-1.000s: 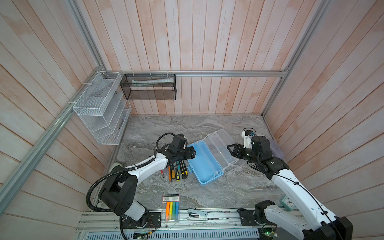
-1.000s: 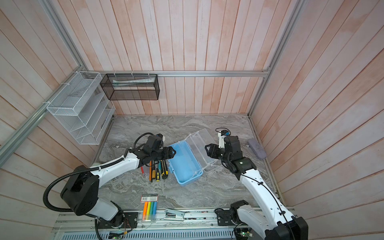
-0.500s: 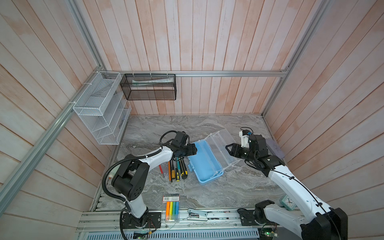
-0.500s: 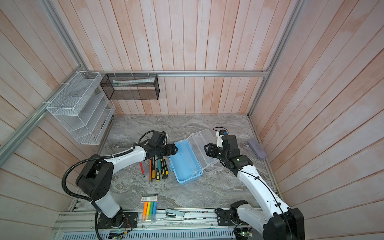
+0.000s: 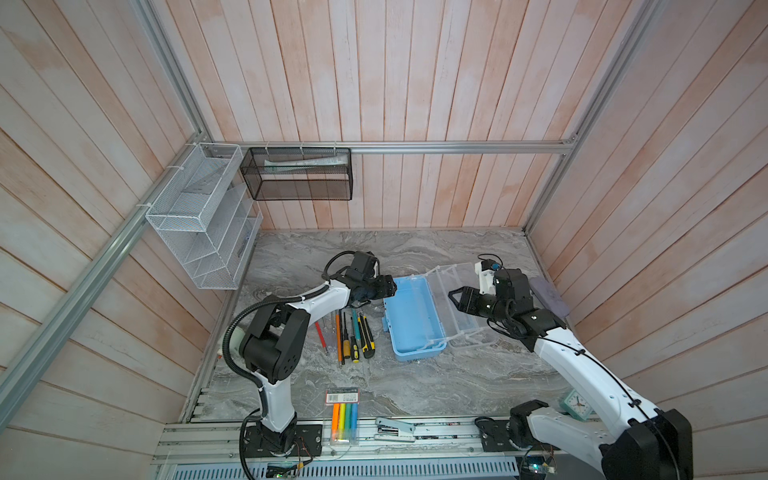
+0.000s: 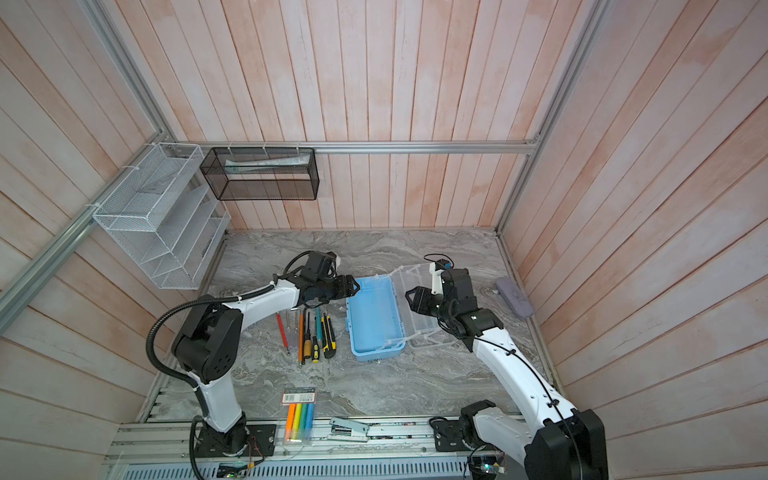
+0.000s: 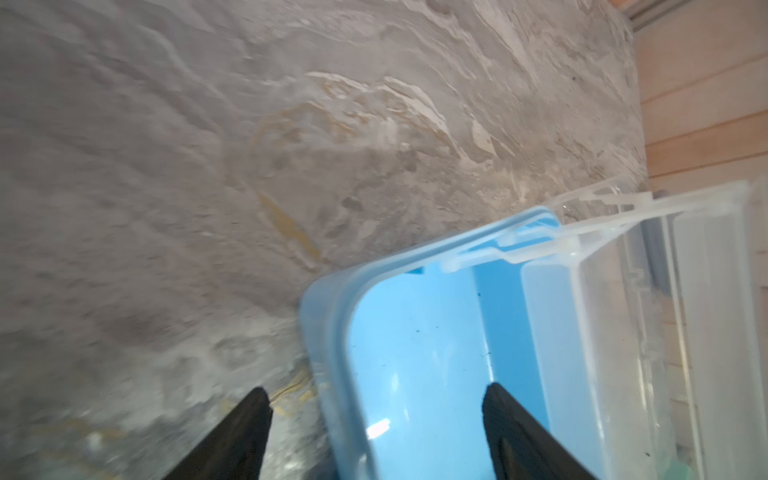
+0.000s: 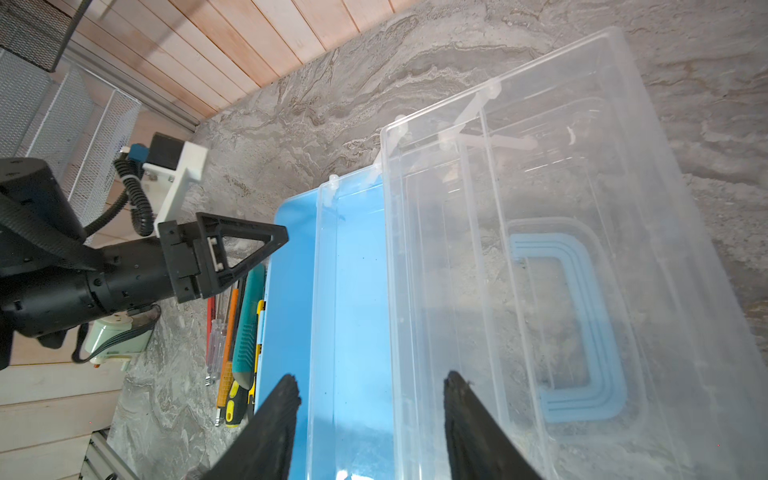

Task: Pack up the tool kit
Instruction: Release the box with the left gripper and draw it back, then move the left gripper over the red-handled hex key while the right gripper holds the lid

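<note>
My left gripper pulls back past the other tools and down to the red sleeve next, onto its far half point(image 5: 320, 332).
The tool kit lies open in both top views: its light blue box point(image 5: 413, 320) point(image 6: 374, 320) with the clear lid and inner tray point(image 5: 467, 309) folded out to the right. My left gripper point(image 5: 390, 286) point(image 7: 376, 399) is open at the box's far left corner, its jaws either side of the blue wall point(image 7: 328, 357). My right gripper point(image 5: 454, 297) point(image 8: 370, 386) is open over the clear tray point(image 8: 436, 249). The blue handle point(image 8: 573, 324) shows through the lid. A row of hand tools point(image 5: 349, 332) lies left of the box.
A marker pack point(image 5: 343, 415) and a stapler point(image 5: 395, 428) lie at the front edge. A grey-lilac case point(image 5: 548, 297) sits by the right wall, a small clock point(image 5: 577, 405) at front right. A white wire rack point(image 5: 199, 224) and a black mesh basket point(image 5: 299, 178) hang on the walls.
My left gripper has moved farther back, and the box has turned with it. The right gripper has edged left and its jaws have narrowed a little.
</note>
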Tool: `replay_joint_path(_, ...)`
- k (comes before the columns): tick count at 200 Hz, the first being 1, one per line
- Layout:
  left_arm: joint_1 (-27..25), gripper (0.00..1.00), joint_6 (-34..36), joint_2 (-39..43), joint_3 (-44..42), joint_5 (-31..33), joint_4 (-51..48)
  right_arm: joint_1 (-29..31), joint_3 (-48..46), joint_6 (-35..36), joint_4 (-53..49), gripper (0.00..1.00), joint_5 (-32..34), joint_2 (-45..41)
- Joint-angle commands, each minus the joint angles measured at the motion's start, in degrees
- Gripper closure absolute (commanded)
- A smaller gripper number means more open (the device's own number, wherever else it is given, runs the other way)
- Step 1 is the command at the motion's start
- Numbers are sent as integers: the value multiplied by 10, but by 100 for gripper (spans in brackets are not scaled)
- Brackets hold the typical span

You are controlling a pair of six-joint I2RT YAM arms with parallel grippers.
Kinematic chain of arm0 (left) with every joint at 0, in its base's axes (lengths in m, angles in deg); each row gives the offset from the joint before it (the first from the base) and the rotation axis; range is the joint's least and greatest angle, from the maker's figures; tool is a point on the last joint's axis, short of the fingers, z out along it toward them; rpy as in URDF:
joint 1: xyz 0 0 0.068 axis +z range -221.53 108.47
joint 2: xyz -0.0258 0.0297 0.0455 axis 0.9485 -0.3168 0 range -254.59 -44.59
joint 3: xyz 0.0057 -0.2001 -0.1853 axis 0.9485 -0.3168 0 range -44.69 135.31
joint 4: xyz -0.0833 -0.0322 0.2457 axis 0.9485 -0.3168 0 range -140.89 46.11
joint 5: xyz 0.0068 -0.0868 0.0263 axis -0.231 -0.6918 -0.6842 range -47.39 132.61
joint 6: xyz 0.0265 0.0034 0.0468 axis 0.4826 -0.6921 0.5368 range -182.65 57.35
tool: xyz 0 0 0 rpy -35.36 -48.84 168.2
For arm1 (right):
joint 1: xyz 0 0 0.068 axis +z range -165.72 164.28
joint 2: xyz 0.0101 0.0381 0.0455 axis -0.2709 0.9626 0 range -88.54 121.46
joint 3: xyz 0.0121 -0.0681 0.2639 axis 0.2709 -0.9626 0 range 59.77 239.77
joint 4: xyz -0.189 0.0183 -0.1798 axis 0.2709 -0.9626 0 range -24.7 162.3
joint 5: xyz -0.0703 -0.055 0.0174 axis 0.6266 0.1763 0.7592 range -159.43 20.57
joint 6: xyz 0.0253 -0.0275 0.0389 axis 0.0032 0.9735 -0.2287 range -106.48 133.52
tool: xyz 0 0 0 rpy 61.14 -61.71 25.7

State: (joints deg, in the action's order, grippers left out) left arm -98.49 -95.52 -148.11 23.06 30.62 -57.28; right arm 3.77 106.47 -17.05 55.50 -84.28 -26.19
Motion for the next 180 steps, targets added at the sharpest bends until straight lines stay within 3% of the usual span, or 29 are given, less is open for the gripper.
replay_joint_path(1,38,20,8,108,-70,66,-26,10,25,6,-14,50,9,-12)
replay_joint_path(42,60,25,-9,259,-212,142,-68,43,26,9,-18,51,39,-11)
replay_joint_path(65,89,32,-19,300,-266,156,-80,58,29,10,-16,53,49,-1)
replay_joint_path(78,113,38,-21,304,-285,146,-78,65,27,10,-8,55,52,6)
replay_joint_path(114,145,41,-19,283,-297,143,-62,81,28,11,1,57,61,33)
replay_joint_path(180,174,56,-16,211,-283,135,-30,84,12,3,21,57,61,45)
